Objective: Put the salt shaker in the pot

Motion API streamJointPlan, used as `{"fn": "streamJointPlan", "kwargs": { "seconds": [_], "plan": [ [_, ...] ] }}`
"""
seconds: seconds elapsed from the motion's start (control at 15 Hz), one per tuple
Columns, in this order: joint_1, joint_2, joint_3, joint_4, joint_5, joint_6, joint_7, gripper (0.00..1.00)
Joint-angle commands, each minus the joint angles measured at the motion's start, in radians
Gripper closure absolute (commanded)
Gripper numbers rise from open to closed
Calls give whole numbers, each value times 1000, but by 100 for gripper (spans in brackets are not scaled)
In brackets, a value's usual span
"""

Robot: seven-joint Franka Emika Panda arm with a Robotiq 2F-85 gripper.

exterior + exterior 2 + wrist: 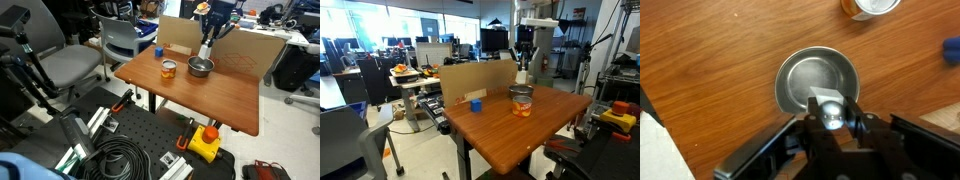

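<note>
I will lower my gripper with the salt shaker from above the pot's rim toward the open middle of the pot, farther inside, before I open it.
The grey steel pot [810,78] stands on the wooden table, also seen in both exterior views [200,67] [519,91]. My gripper [832,118] is shut on the salt shaker [825,99], a small white bottle with a shiny rounded top. It holds the shaker upright just above the pot's near rim. In both exterior views the gripper [206,44] [521,67] hangs over the pot with the white shaker [204,52] [521,76] sticking out below the fingers. The pot's inside looks empty.
An orange-brown can [169,69] [523,105] [872,6] stands next to the pot. A small blue block [159,50] [475,103] [952,50] lies further off. A cardboard wall [240,50] [470,80] lines the table's back edge.
</note>
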Motion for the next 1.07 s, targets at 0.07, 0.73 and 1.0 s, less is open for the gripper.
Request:
{"fn": "streamJointPlan", "kwargs": {
  "seconds": [0.07, 0.73, 1.0],
  "plan": [
    [0, 146, 6, 174, 8, -109, -8, 93],
    [21, 287, 4, 325, -15, -192, -3, 45],
    [28, 260, 4, 302, -20, -198, -14, 16]
  ]
}}
